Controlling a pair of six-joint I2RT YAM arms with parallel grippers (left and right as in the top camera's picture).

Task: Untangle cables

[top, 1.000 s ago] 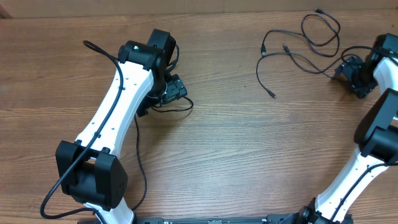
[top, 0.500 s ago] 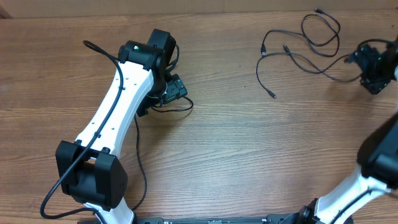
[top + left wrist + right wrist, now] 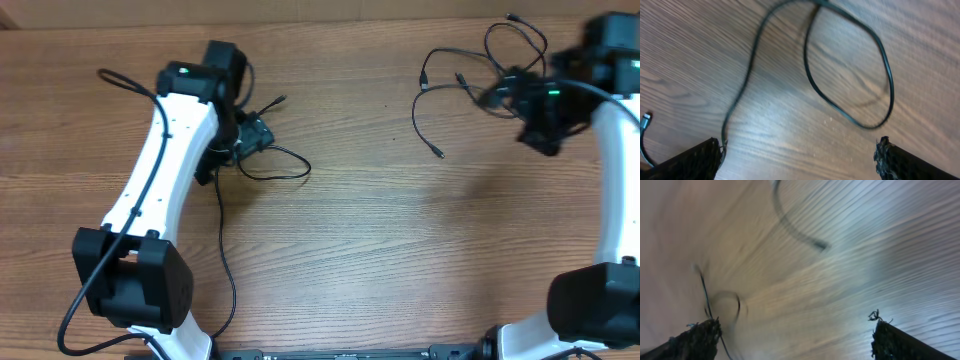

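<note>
The left gripper will next move down onto the middle part of the black loop (image 3: pixel 816 88), because the bare table on both sides leaves room for its open fingers.
One thin black cable (image 3: pixel 283 166) lies in a loop on the table just right of my left gripper (image 3: pixel 254 134), with a plug end (image 3: pixel 280 98) behind it. In the left wrist view the loop (image 3: pixel 875 60) lies ahead of the gripper (image 3: pixel 799 148), whose jaws are wide open; a strand runs down beside the left fingertip (image 3: pixel 707 157). More cables (image 3: pixel 440 85) lie spread at the back right. My right gripper (image 3: pixel 498 96) hovers over them, blurred. In the right wrist view it (image 3: pixel 796 325) is open and empty, with blurred strands (image 3: pixel 790 227) ahead.
The wooden table (image 3: pixel 400 250) fills the view. The left arm's own thick cable (image 3: pixel 222 250) trails toward the front edge. A small plug (image 3: pixel 645 120) shows at the left of the left wrist view.
My left arm has shifted left and back, uncovering the cable loop. My right arm has swung left from the table's right edge to over the spread cables.
</note>
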